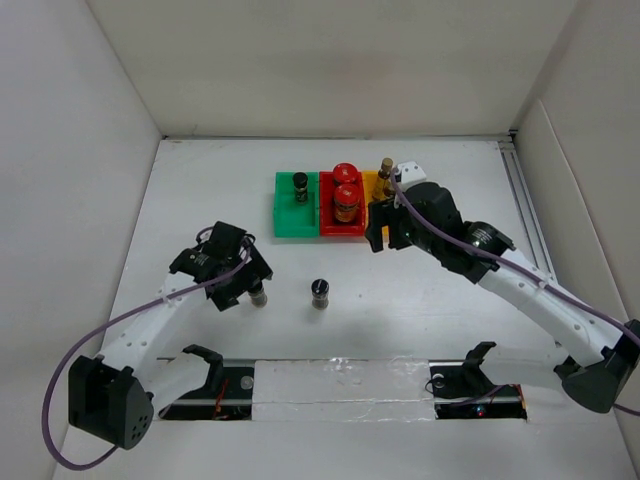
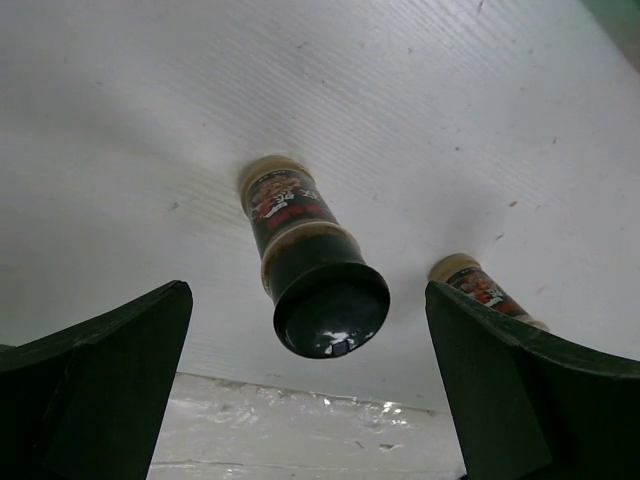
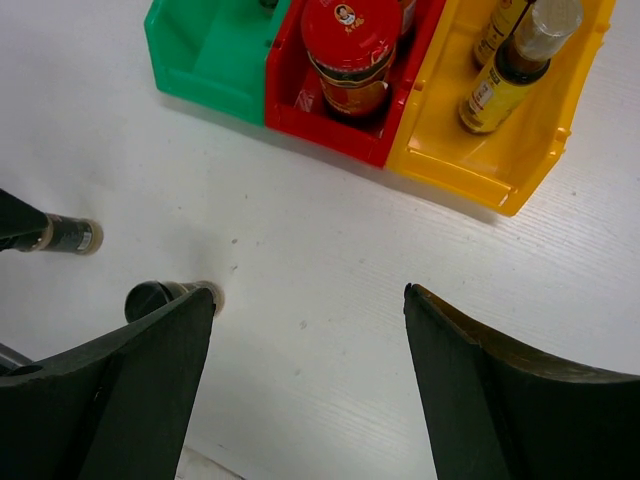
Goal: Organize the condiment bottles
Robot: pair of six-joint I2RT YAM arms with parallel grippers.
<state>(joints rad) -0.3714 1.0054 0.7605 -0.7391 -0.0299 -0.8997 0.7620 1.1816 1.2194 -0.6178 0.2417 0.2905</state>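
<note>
The bottle stands upright below the left gripper, between its open fingers, so the gripper will next come down over the short bottle's black-capped top (image 1: 257, 287) (image 2: 325, 285) and close its fingers there.
A short dark black-capped bottle (image 2: 305, 255) stands upright on the table between the fingers of my left gripper (image 2: 308, 290), which is open wide and not touching it. In the top view this bottle (image 1: 258, 294) is by the left gripper (image 1: 246, 288). A second black-capped bottle (image 1: 319, 292) stands free to its right, seen too as the right-hand bottle (image 2: 478, 290) in the left wrist view. A third black-capped bottle (image 1: 300, 187) is in the green bin (image 1: 285, 222). Two red-capped jars (image 1: 347, 200) fill the red bin (image 1: 328, 228). Two slim yellow-labelled bottles (image 3: 505, 75) stand in the yellow bin (image 3: 500, 175). My right gripper (image 3: 309, 292) hangs open and empty over the table in front of the bins.
White walls close the table in at the left, back and right. A metal rail (image 1: 525, 200) runs along the right side. A taped strip (image 1: 340, 385) and both arm bases lie along the near edge.
</note>
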